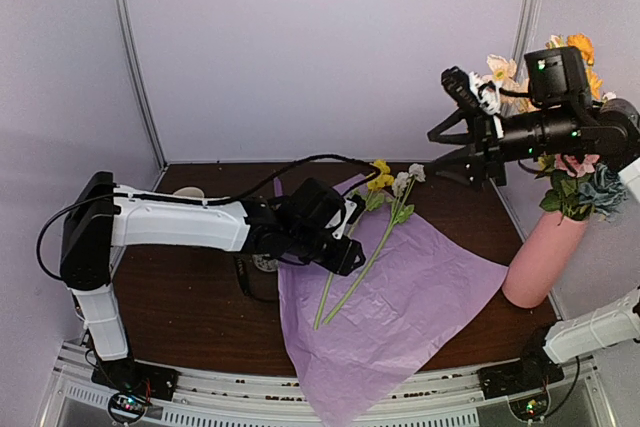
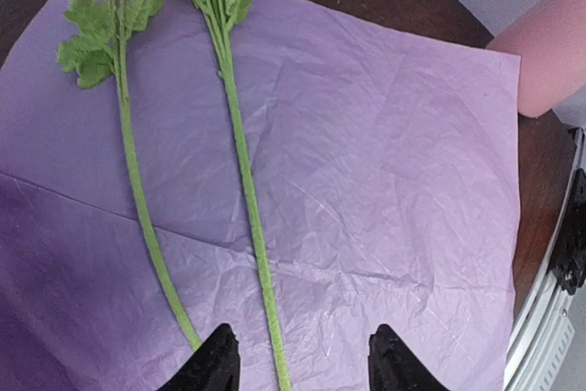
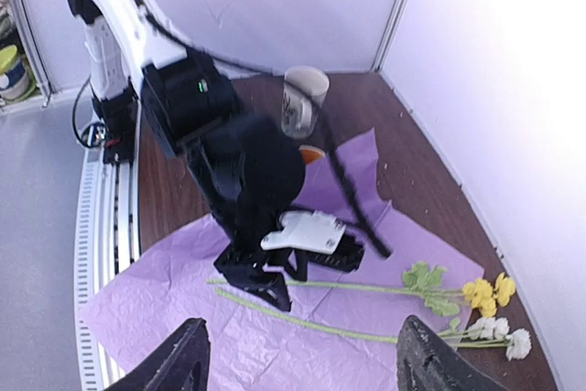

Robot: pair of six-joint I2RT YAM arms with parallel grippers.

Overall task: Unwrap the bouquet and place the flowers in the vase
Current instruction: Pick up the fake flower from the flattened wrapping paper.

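I need to lower my left gripper toward the left in its wrist view, onto the yellow flower's stem, because that stem is below it and outside its open fingers.
The bouquet's lilac tissue paper (image 1: 400, 307) lies spread flat on the table. Two flowers lie on it side by side, one yellow (image 1: 380, 175) and one white (image 1: 408, 179). My left gripper (image 1: 343, 250) hovers open just over their lower stems. In the left wrist view the white flower's stem (image 2: 252, 226) runs between the jaws of the left gripper (image 2: 302, 363), and the yellow flower's stem (image 2: 137, 180) passes just left of them. The pink vase (image 1: 540, 257) stands at the right, holding several blooms (image 1: 580, 182). My right gripper (image 1: 432, 151) hangs high beside those blooms, open and empty.
A white patterned mug (image 3: 302, 98) stands at the back of the table behind the left arm. The booth's walls close in on the left, back and right. A metal rail (image 1: 300, 397) runs along the near edge; the paper overhangs it.
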